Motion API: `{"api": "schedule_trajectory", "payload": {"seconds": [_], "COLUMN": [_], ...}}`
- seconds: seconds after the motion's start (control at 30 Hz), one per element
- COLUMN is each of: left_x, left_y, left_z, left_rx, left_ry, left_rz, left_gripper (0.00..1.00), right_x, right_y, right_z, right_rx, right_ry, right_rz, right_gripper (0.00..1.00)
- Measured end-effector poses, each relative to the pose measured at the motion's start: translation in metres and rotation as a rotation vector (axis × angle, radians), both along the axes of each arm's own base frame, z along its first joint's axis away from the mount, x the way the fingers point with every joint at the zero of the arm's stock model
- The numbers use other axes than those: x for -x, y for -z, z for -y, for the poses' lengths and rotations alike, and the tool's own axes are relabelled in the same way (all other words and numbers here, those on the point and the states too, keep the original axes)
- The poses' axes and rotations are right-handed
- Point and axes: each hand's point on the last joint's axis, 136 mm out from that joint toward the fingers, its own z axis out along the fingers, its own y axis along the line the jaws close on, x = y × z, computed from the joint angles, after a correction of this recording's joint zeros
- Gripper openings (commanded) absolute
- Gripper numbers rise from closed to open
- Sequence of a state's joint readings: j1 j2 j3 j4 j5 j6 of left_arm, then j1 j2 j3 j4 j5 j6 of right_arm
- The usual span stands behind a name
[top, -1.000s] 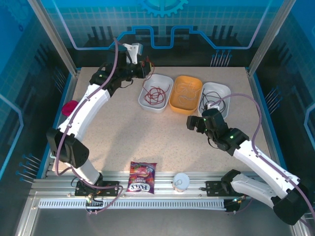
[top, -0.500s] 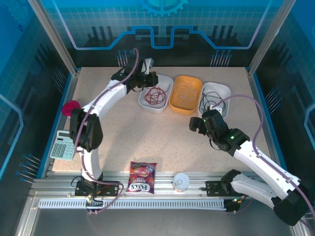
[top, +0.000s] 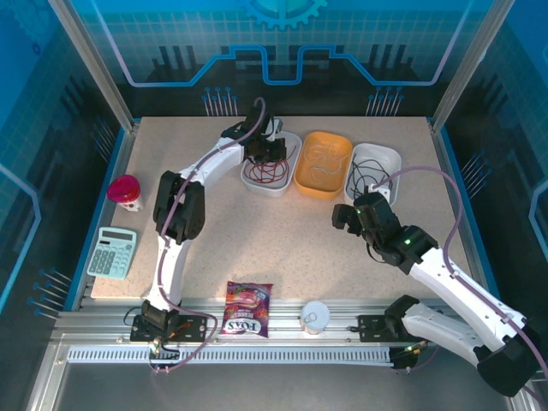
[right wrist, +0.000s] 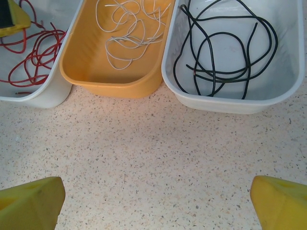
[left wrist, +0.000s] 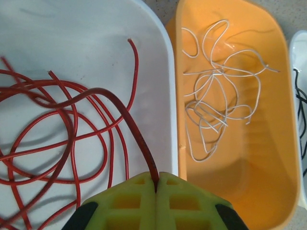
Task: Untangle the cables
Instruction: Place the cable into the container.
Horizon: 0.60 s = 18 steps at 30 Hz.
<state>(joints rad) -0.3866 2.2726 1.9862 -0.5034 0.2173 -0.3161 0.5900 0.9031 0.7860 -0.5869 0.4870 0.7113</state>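
Observation:
My left gripper should next lower the piece of red cable outward to the far end of the red pile's white tray and release it there.
Red cables [left wrist: 62, 129] lie looped in the left white tray [top: 287, 145]. My left gripper [left wrist: 156, 184] hangs over that tray, shut on one red strand that arches up from the pile into its yellow fingers [left wrist: 129, 201]. Whitish cables [left wrist: 216, 105] lie in the orange tray [top: 301, 175], also seen as whitish cables [right wrist: 127, 28]. Black cables [right wrist: 225, 48] fill the right white tray [right wrist: 230, 103]. My right gripper [right wrist: 158, 201] hovers over bare table in front of the trays, open, its yellow fingertips [right wrist: 31, 203] wide apart with nothing between them.
On the left of the table stand a pink cup [top: 125, 190] and a pale green calculator [top: 111, 253]. A candy bag [top: 246, 308] and a white cup [top: 314, 317] rest at the near edge. Glass walls surround the table.
The left arm came down from high above the left white tray to low over it, uncovering the calculator. The right arm barely moved.

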Motion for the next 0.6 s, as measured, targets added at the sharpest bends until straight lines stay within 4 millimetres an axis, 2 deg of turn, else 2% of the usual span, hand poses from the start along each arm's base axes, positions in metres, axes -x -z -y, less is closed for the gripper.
{"api": "schedule_trajectory", "payload": {"seconds": [0.4,0.6], "left_x": [-0.031,-0.05], "left_y": [0.041,0.045], "left_z": [0.013,0.017], "left_rx": [-0.008,0.005], "left_ry": [0.001,-0.01], "left_rz": [-0.023,-0.001], "left_gripper": [0.0,0.0], "right_x": [0.0,0.0], "right_y": [0.0,0.0], "right_z": [0.001,0.001], "right_rx": [0.002,0.003], "right_ry": [0.003,0.004], "right_rz": [0.002,0.002], "right_gripper": [1.0,1.0]}}
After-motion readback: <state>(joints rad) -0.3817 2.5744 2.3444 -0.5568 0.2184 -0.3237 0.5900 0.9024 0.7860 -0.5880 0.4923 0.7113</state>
